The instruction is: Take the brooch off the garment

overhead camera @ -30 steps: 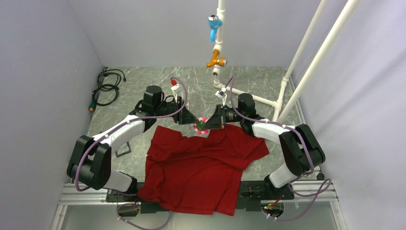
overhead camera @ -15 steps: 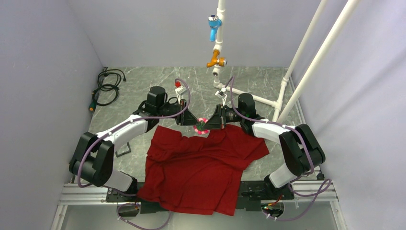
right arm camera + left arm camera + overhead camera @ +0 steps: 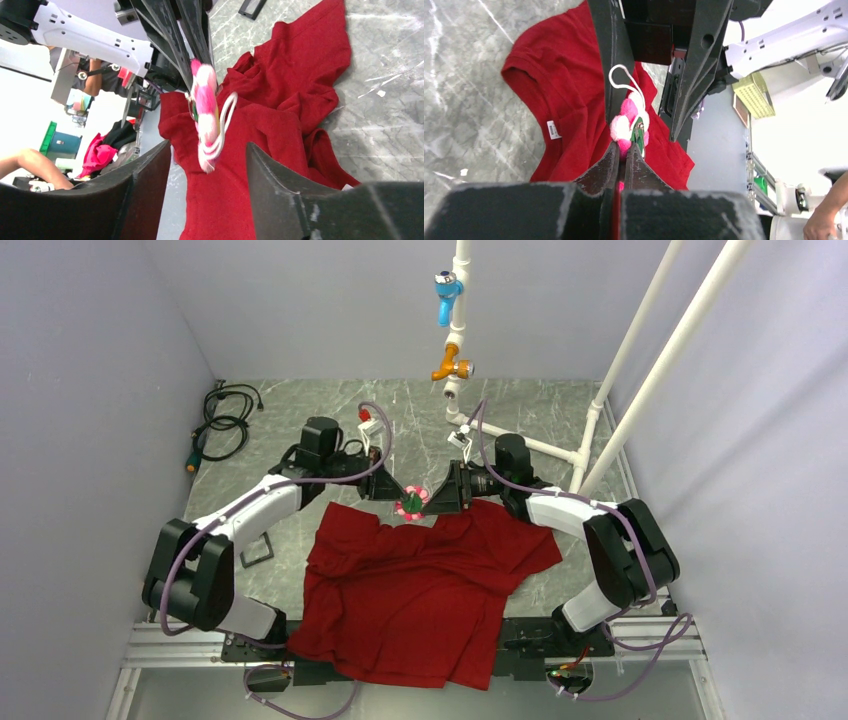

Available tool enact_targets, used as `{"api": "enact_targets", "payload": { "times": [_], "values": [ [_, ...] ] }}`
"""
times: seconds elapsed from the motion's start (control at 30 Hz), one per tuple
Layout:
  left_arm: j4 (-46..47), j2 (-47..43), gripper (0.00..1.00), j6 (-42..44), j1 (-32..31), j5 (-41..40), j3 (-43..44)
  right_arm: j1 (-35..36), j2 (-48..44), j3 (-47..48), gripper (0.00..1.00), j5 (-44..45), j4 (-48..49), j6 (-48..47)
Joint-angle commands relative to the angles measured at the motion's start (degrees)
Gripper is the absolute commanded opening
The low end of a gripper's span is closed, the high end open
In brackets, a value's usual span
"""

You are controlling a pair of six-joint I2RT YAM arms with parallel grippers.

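Observation:
The small black display frame [image 3: 257,550] lies below, to the left in the top view, so my left gripper will next move back and down and let go of the brooch [image 3: 411,504] over it.
The garment [image 3: 420,590], a red T-shirt, lies flat between the arm bases, its white label [image 3: 553,129] showing by the collar. The brooch [image 3: 411,504] is a pink and white fluffy flower with a green part and a white loop. It hangs just over the shirt's far edge. My left gripper [image 3: 624,147] is shut on the brooch's [image 3: 629,125] pink lower edge. My right gripper [image 3: 207,145] faces it from the right, open, its fingers either side of the brooch [image 3: 205,110] without touching it. Whether the brooch still touches the cloth [image 3: 280,100] I cannot tell.
A white pipe frame with a blue tap [image 3: 446,285] and an orange tap [image 3: 452,368] stands on the far side of the marble table [image 3: 290,405]. A black cable coil [image 3: 222,412] lies at the far left. A small black bracket [image 3: 257,552] lies left of the shirt.
My left gripper has closed on the brooch and my right gripper has let go and opened. The brooch has shifted slightly to the left.

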Motion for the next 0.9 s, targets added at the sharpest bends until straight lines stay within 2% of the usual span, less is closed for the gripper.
{"api": "enact_targets", "payload": {
  "times": [0.0,0.13,0.27,0.43,0.6,0.7,0.87],
  "values": [
    [-14.1,-3.3,0.0,12.0,2.5,0.1,5.5,0.1,-2.6,2.8,0.62,0.7,-3.6,-4.5],
    [-29.3,-5.2,0.0,25.9,5.0,-2.2,8.9,0.1,-3.4,3.9,0.71,1.6,-8.7,-8.7],
    [-44.3,-8.1,0.0,38.1,6.7,-12.2,12.7,0.1,-4.2,4.9,0.74,2.5,-13.9,-12.6],
    [-58.6,-12.5,0.0,47.0,11.6,-23.9,14.2,0.1,-4.5,5.3,0.75,3.2,-17.4,-15.5],
    [-61.0,-21.6,0.0,52.9,14.5,-41.6,9.2,0.1,-4.5,6.0,0.76,3.8,-20.9,-18.8],
    [-58.7,-26.8,0.0,54.7,15.2,-51.3,5.1,0.1,-4.5,6.0,0.76,3.8,-21.0,-19.0],
    [-57.9,-30.2,0.0,55.9,15.2,-63.4,0.9,0.1,-3.8,6.0,0.76,4.1,-19.5,-18.0]
  ]
}}
